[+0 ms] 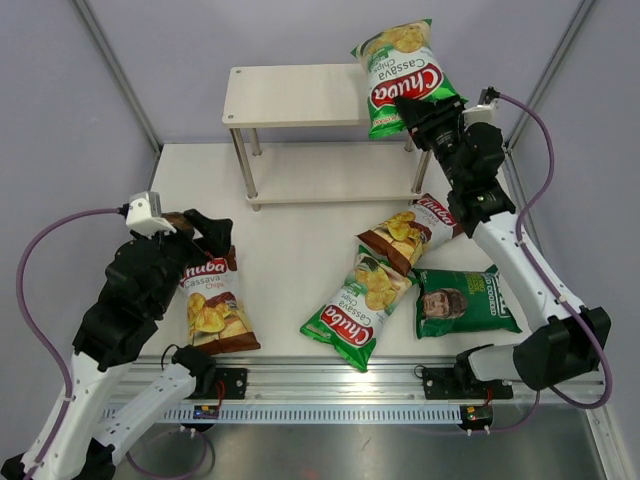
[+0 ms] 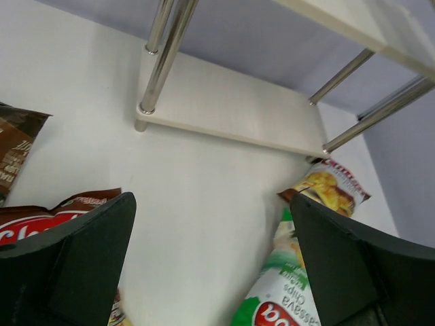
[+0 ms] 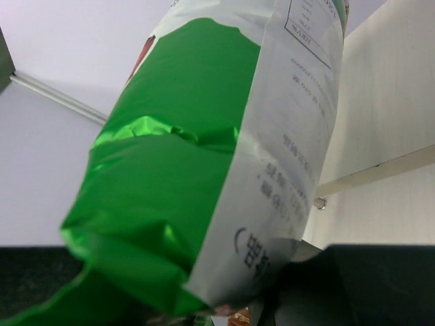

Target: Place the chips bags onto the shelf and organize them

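The slanted bag comes down onto the board's end (image 1: 358, 102) next, turned straight and released by my right gripper, since the shelf's top board (image 1: 290, 95) lies below the bag.
My right gripper (image 1: 418, 112) is shut on the lower edge of a bright green Chuba chips bag (image 1: 403, 72), holding it upright at the right end of the shelf's top board (image 1: 290, 95). The right wrist view is filled by that bag's (image 3: 177, 176) back, with the shelf board (image 3: 391, 95) behind it. My left gripper (image 1: 207, 236) is open with nothing between its fingers (image 2: 81, 265), hanging over the top of a brown-and-white Chuba bag (image 1: 215, 305). A dark brown bag corner (image 2: 17, 153) lies to its left.
On the table lie a second green Chuba bag (image 1: 358, 305), another brown-and-white Chuba bag (image 1: 410, 232) and a dark green bag with a man's face (image 1: 465, 300). The shelf's lower board (image 1: 340, 175) stands on thin metal legs (image 2: 160, 58). Grey walls close in the back.
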